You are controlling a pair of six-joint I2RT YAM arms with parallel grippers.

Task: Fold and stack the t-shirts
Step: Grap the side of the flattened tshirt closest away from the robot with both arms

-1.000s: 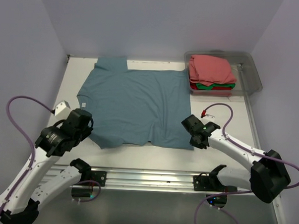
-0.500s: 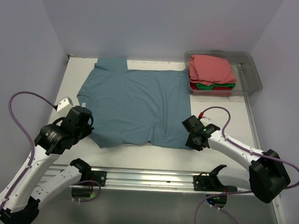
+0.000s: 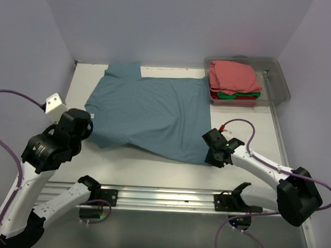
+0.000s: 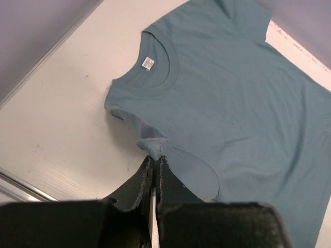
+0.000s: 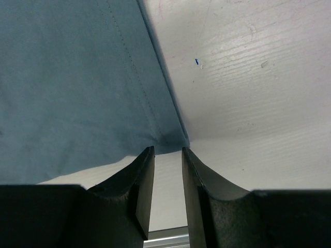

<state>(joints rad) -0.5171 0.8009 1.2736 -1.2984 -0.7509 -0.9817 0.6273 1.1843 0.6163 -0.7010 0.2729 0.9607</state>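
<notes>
My right gripper is open around the shirt's hem corner. It needs to go down next onto that hem corner just below its fingers and close there.
A slate-blue t-shirt lies spread flat on the white table, with its collar at the left. My left gripper is shut on a pinch of the shirt's near-left sleeve edge and holds it well above the table; the left wrist view shows the gripper with fabric bunched at its tips and the shirt beyond. My right gripper sits at the shirt's near-right corner. The right wrist view shows it open, with the shirt's corner just ahead of the tips.
A clear plastic bin stands at the back right with folded salmon-pink, green and red shirts stacked in it. A metal rail runs along the near edge. Purple walls close in the left, back and right.
My left gripper has moved left and up with the sleeve edge, dragging the shirt's near-left part with it. My right gripper has shifted slightly toward the near-right corner.
</notes>
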